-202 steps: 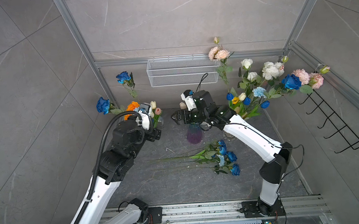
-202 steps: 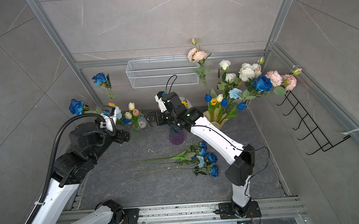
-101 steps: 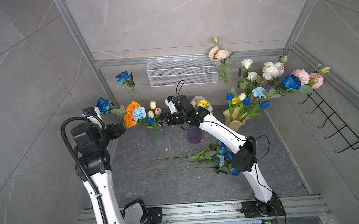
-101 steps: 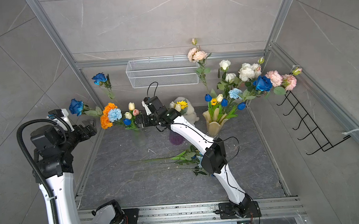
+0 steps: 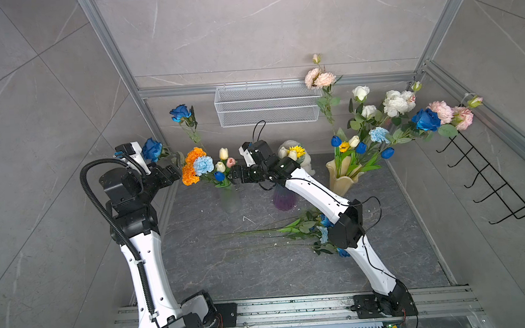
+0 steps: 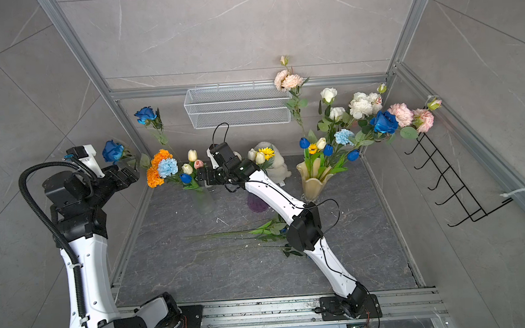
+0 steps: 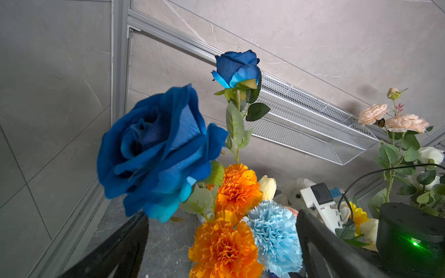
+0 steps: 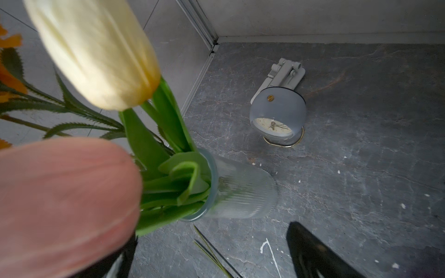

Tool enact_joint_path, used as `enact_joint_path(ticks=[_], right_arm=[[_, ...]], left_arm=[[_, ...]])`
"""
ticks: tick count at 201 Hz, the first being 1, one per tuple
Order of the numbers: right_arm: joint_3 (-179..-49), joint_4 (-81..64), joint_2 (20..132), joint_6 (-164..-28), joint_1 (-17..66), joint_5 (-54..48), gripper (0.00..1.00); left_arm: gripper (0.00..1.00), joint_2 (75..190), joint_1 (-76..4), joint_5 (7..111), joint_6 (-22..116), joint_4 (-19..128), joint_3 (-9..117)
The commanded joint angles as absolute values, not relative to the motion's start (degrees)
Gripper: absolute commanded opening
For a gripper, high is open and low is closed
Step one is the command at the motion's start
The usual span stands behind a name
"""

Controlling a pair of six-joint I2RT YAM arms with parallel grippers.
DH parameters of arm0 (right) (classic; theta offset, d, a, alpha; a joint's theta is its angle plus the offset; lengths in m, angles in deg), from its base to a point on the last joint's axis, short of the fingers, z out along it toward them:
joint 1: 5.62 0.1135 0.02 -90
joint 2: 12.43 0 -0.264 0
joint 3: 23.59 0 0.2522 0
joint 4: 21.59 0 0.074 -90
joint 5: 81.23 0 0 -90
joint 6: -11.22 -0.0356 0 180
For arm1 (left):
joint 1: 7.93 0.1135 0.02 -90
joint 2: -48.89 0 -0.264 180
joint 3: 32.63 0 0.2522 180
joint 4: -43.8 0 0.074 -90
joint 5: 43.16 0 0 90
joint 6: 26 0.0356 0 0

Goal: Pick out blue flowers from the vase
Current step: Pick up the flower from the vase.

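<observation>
The stem under the nearer rose's bloom (image 5: 166,153) (image 7: 211,186) stands outward, just beyond the fingers. The left gripper pushes outward next until its open fingers straddle that stem.
A clear ribbed vase (image 5: 229,201) holds two deep-blue roses (image 5: 152,149) (image 5: 180,112), a pale blue carnation (image 5: 203,165), a dark-blue tulip bud (image 5: 219,176), orange marigolds and pale tulips. My left gripper (image 5: 176,173) is open beside the marigolds, just below the nearer rose (image 7: 154,154); nothing is held between its fingers (image 7: 125,245). My right gripper (image 5: 234,177) is open at the bouquet's other side, over the vase mouth (image 8: 212,187). More blue flowers (image 5: 425,119) stand in a yellow vase (image 5: 345,178). Several picked ones (image 5: 323,229) lie on the floor.
A purple vase (image 5: 283,197) stands under my right forearm. A white plush toy (image 5: 306,160) sits behind it. A wire basket (image 5: 267,105) hangs on the back wall and a black hook rack (image 5: 486,169) on the right wall. A small clock (image 8: 277,120) stands beyond the clear vase.
My left arm swung away from the clear vase to the far left, then edged back toward the blue rose. My right gripper reached left from the purple vase to the clear vase.
</observation>
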State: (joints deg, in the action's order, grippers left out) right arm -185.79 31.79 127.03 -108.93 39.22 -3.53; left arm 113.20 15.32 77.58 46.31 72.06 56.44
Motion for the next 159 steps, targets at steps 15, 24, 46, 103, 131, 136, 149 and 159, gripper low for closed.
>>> enact_joint_path(ticks=[15,24,46,103,131,136,149,159], right_arm=[[-189.49,34.02,129.7,-110.01,38.59,-4.19,0.98],[-189.79,34.57,130.07,-109.85,38.6,-4.29,0.98],[-189.57,34.56,130.63,-109.78,38.59,-4.43,0.97],[-189.45,34.92,131.86,-109.28,38.69,-4.36,0.97],[-189.81,34.73,132.37,-109.22,38.7,-4.25,0.97],[-189.91,34.82,132.53,-109.25,38.68,-4.29,0.97],[-190.43,35.1,132.99,-109.27,38.68,-4.24,0.97],[-190.63,35.17,133.27,-109.37,38.68,-4.37,0.97]], left_arm=[[0.92,116.45,15.63,79.61,44.93,67.59,58.54],[0.9,117.05,15.54,79.66,44.88,67.49,58.82],[0.89,117.44,15.41,78.4,45.08,66.32,58.71],[0.8,120.56,12.11,76.04,45.15,62.16,59.74],[0.61,122.09,10.09,75.06,45.94,61.5,61.18],[0.55,122.11,9.89,74.77,46.06,61.21,61.2],[0.39,121.92,9.64,73.89,45.93,59.85,60.88],[0.32,121.71,9.52,73.49,46.06,59.25,60.94]])
